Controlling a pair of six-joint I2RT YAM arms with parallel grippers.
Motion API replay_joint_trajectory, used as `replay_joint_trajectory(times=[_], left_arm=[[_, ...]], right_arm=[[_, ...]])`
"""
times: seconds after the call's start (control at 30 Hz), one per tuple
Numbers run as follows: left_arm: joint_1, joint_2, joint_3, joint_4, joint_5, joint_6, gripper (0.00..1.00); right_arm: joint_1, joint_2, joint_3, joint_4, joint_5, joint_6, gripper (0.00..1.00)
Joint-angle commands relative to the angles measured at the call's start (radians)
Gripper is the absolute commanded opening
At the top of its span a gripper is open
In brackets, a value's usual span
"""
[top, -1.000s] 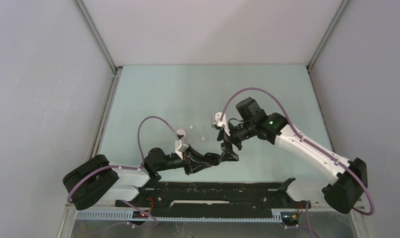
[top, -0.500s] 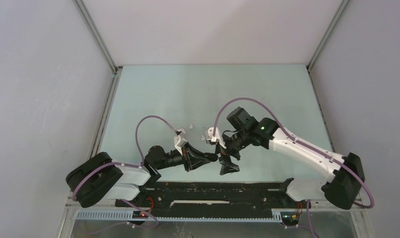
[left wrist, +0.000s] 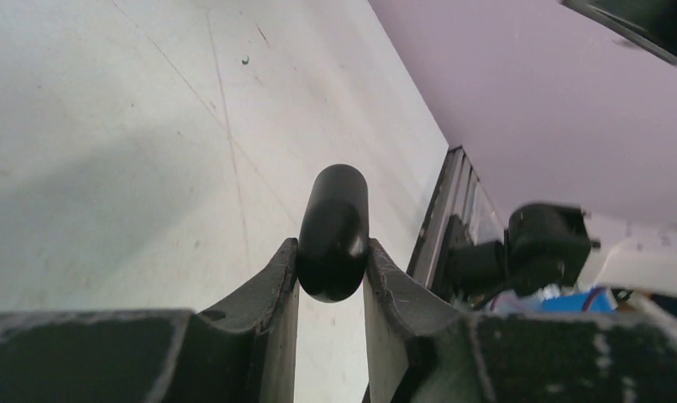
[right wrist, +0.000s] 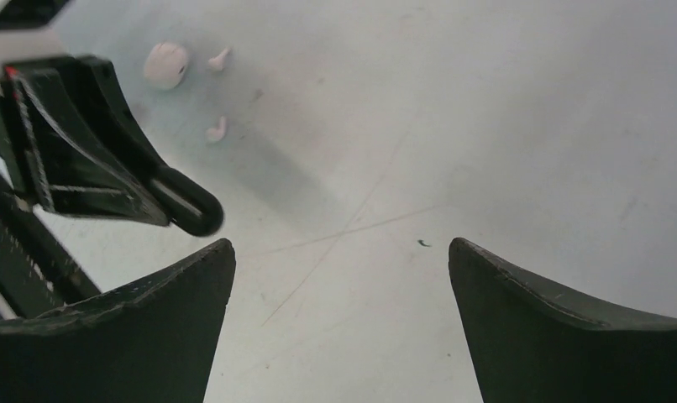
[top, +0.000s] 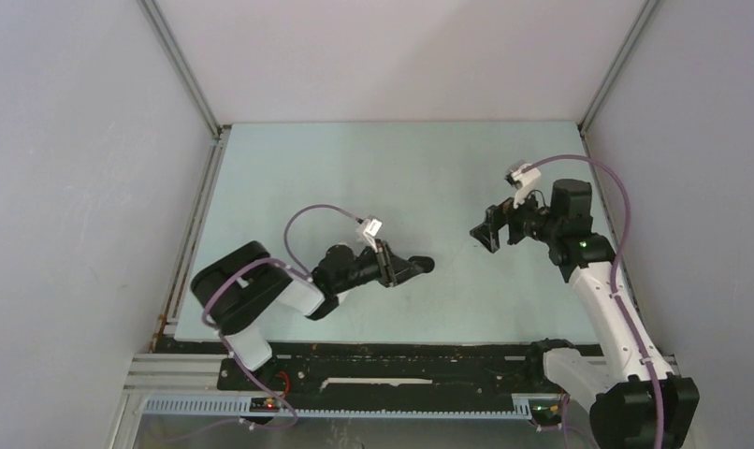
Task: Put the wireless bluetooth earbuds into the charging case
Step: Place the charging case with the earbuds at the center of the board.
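My left gripper shifts across and down to its right in the top view next. It then releases the case on bare tabletop below, clear of the earbuds.
My left gripper (left wrist: 331, 270) is shut on a black pebble-shaped charging case (left wrist: 333, 233), closed and sticking out past the fingertips. In the top view this gripper (top: 418, 267) sits low over the table's middle. My right gripper (top: 486, 236) is open and empty, to the right of the left one and apart from it. In the right wrist view its fingers (right wrist: 188, 294) spread wide over bare table. Two tiny white earbuds (right wrist: 219, 58) (right wrist: 216, 129) lie on the table next to a small white case (right wrist: 165, 65), beyond the black case (right wrist: 191, 207).
The pale green table (top: 355, 168) is walled in by grey panels. A black rail (top: 392, 360) runs along the near edge. Purple cables loop over both arms. The earbuds and white case lie behind the left arm, hidden in the top view.
The two grippers were together near the front centre. The right arm has pulled back to the right with its gripper open. The left arm has swung round and still carries the black case.
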Motion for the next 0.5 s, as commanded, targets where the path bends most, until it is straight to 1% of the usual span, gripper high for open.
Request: replay_joint_trajectory(times=[0.0,0.07,0.13,0.2,0.27,0.3,0.47], left_arm=[[-0.018,0.166,0.187,-0.053,-0.019,-0.195,0.06],[-0.028,0.225,0.260,-0.104,-0.012,-0.227,0.06],[-0.042,0.254,0.325,-0.188,-0.019,-0.232,0.06],[-0.056,0.252,0.388,-0.333,-0.055,-0.209,0.10],[-0.061,0.257,0.464,-0.543,-0.085,-0.189,0.13],[-0.061,0.268,0.505,-0.615,-0.086,-0.183,0.15],[-0.062,0.350,0.689,-0.897,-0.030,-0.140,0.25]], right_arm=[[-0.104,-0.028,0.027,0.065,-0.045,0.118,1.00],[-0.143,-0.047,0.014,0.048,-0.074,0.102,1.00],[-0.150,-0.078,-0.012,0.054,-0.094,0.086,1.00],[-0.153,-0.105,-0.031,0.064,-0.111,0.078,1.00],[-0.153,-0.122,-0.044,0.076,-0.132,0.070,1.00],[-0.153,-0.127,-0.047,0.077,-0.143,0.067,1.00],[-0.153,-0.125,-0.050,0.067,-0.148,0.049,1.00]])
